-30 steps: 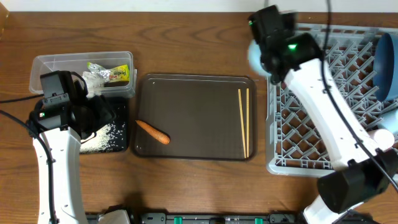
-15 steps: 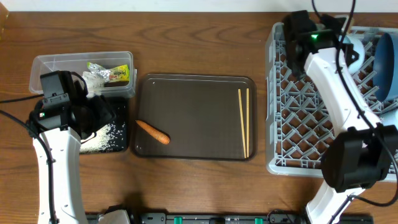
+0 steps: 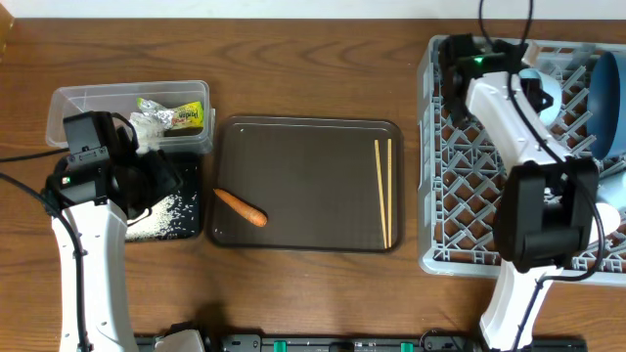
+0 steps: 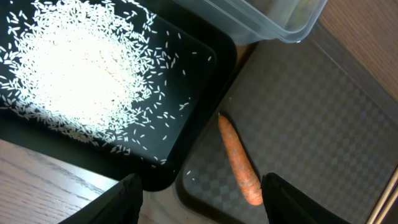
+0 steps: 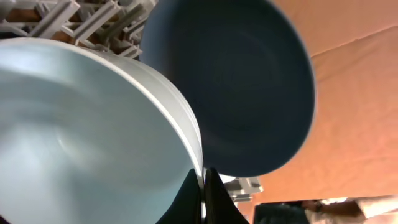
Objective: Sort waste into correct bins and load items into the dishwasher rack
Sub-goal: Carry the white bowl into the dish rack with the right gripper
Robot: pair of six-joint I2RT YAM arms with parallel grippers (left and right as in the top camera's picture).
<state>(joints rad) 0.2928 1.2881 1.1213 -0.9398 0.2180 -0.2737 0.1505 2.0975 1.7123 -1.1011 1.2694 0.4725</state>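
Observation:
The cup in my right gripper goes left in the overhead view next, away from the dark blue dish [image 3: 611, 90], then down, because the rack [image 3: 460, 200] there stands empty.
My right gripper [image 3: 529, 86] is shut on the rim of a light blue cup [image 3: 544, 90] over the back of the grey dishwasher rack [image 3: 460, 200]. In the right wrist view the rim sits pinched in the gripper [image 5: 203, 194]; the cup [image 5: 81, 137] fills the left, close against the dark blue dish [image 5: 249, 81]. That dish [image 3: 611, 90] stands in the rack's far right corner. My left gripper [image 4: 202, 205] hangs open above the near corner of the black tray [image 4: 199, 68] holding white rice [image 4: 74, 81]. Just ahead of it, an orange carrot piece [image 4: 240, 163] lies on the brown tray [image 4: 311, 118].
The clear tub [image 3: 83, 103] at the back left holds a yellow-green wrapper [image 3: 184, 117] and crumpled paper and foil [image 3: 147, 123]. Wooden chopsticks [image 3: 383, 191] lie along the brown tray's [image 3: 313, 176] right side. A pale item [image 3: 608, 213] rests in the rack's right part.
My right arm has swung right from the rack's left edge to over its back, carrying the light blue cup up to the dark blue dish. The left arm has not moved.

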